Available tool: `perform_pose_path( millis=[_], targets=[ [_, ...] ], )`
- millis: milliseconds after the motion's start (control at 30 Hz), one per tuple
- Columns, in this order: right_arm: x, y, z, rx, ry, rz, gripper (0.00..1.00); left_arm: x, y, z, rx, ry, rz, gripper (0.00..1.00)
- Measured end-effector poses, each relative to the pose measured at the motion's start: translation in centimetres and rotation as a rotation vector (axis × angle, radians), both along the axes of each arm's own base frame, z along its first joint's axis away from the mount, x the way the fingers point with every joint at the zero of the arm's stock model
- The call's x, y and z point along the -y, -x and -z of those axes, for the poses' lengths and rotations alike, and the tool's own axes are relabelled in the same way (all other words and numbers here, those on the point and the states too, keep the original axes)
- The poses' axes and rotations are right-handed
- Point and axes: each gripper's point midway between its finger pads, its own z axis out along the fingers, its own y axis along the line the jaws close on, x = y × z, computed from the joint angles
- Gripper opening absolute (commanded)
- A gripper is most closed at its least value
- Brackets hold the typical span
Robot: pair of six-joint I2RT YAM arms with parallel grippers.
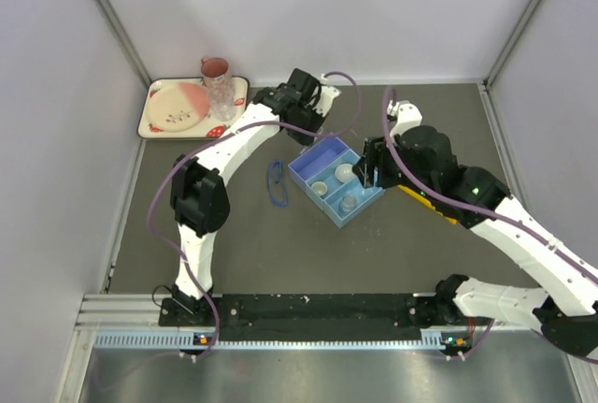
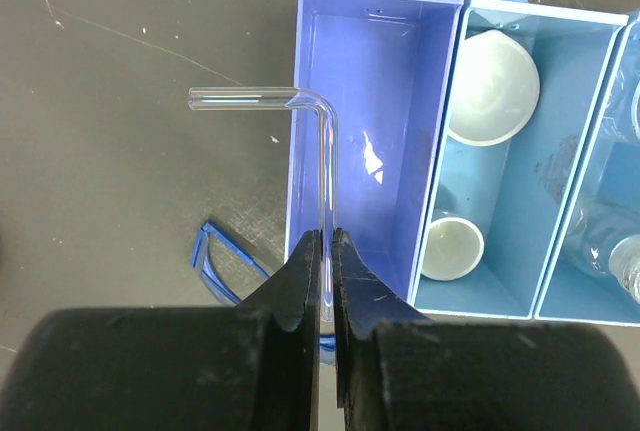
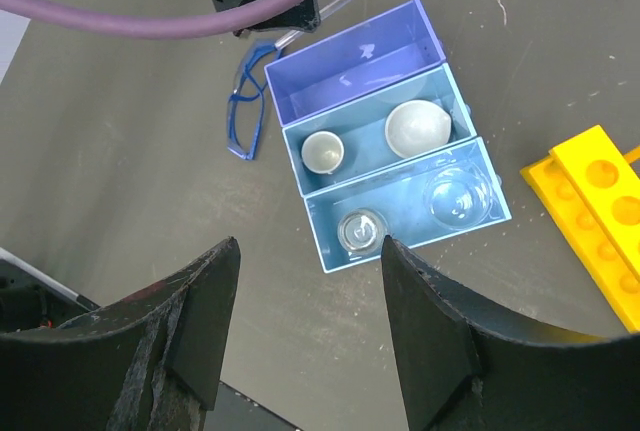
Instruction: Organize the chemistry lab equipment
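Observation:
My left gripper will next move toward the white dishes, lower the rod into the tray's purple compartment (image 1: 319, 156) (image 2: 375, 126) and then let it go, because the rod's short leg sticks out over the tray's side.
My left gripper (image 2: 327, 241) is shut on a bent thin glass rod (image 2: 327, 176). The rod hangs over the left wall of the blue divided tray (image 2: 378, 141), and its short leg points out over the table. The tray's purple compartment is bare. The middle compartment holds two white round dishes (image 2: 488, 86) (image 2: 450, 247). The far compartment holds a small clear beaker (image 3: 360, 229) and a clear glass dish (image 3: 458, 196). My right gripper (image 3: 308, 243) is open and empty, high above the tray's near end. Blue-rimmed goggles (image 1: 277, 183) lie left of the tray (image 1: 322, 160).
The yellow holed tube rack (image 3: 590, 206) lies right of the tray, mostly hidden under my right arm in the top view. A cream strawberry-patterned tray (image 1: 192, 111) with a plate, a pink mug (image 1: 216, 70) and a clear tumbler (image 1: 222, 100) sits at the back left corner.

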Motion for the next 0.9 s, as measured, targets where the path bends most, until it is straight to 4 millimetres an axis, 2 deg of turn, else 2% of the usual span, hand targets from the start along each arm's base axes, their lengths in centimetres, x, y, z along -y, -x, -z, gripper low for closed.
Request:
perform_pose_path(
  millis=[100, 300, 467, 900],
  targets=[
    [0.6, 0.5, -0.4, 0.009, -0.007, 0.006, 0.6, 0.3, 0.0, 0.2, 0.0, 0.006, 0.0, 0.0],
    [1.1, 0.9, 0.0, 0.002, 0.002, 0.01, 0.6, 0.4, 1.0, 2.8, -0.047, -0.008, 0.015, 0.0],
    [1.3, 1.0, 0.3, -0.005, 0.009, 0.012, 0.6, 1.4, 1.1, 4.6, -0.065, -0.013, 0.045, 0.0],
    [1.7, 1.3, 1.3, -0.027, 0.026, 0.018, 0.6, 3.0, 1.7, 7.8, -0.085, -0.05, 0.139, 0.0]
  ],
)
